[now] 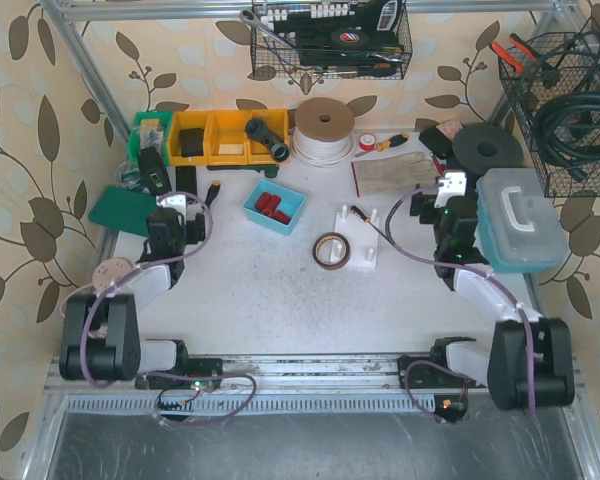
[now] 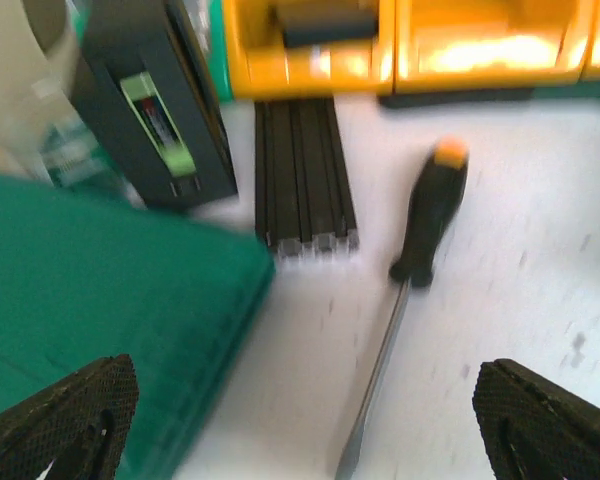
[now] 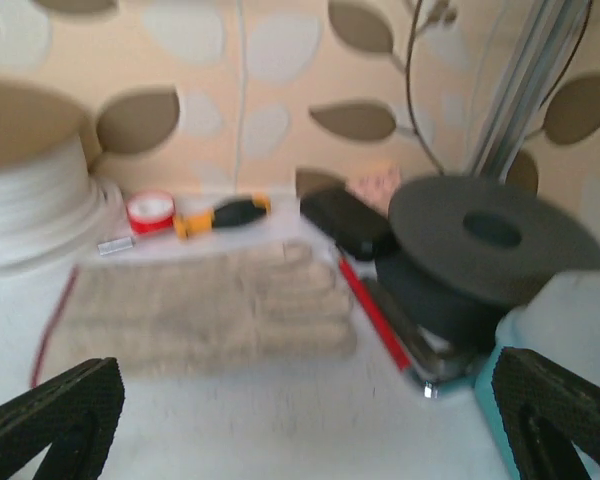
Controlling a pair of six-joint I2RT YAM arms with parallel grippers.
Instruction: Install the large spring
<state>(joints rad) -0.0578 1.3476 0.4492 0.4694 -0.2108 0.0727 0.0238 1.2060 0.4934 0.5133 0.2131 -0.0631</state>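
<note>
The tape roll overlaps the fixture (image 1: 358,240) to the left of my right gripper in the top view. I need to swing there, tilt down and straddle the tape roll's fixture-side rim.
A white fixture (image 1: 358,240) stands mid-table. A thin dark piece (image 1: 361,213) lies at its far end; I cannot tell whether it is a spring. I can make out no large spring for certain. My left gripper (image 1: 178,200) (image 2: 305,430) is open and empty at the far left, over bare table between a green pad (image 2: 90,300) and a black-handled screwdriver (image 2: 430,210). My right gripper (image 1: 438,190) (image 3: 305,430) is open and empty at the far right, facing a beige glove (image 3: 200,300) and a black disc (image 3: 495,235).
A tape roll (image 1: 330,250) lies left of the fixture, and a blue bin (image 1: 274,208) of red parts beyond it. Yellow bins (image 1: 225,137), a cord spool (image 1: 323,128) and a black extrusion (image 2: 302,170) line the back. A teal case (image 1: 520,220) sits right.
</note>
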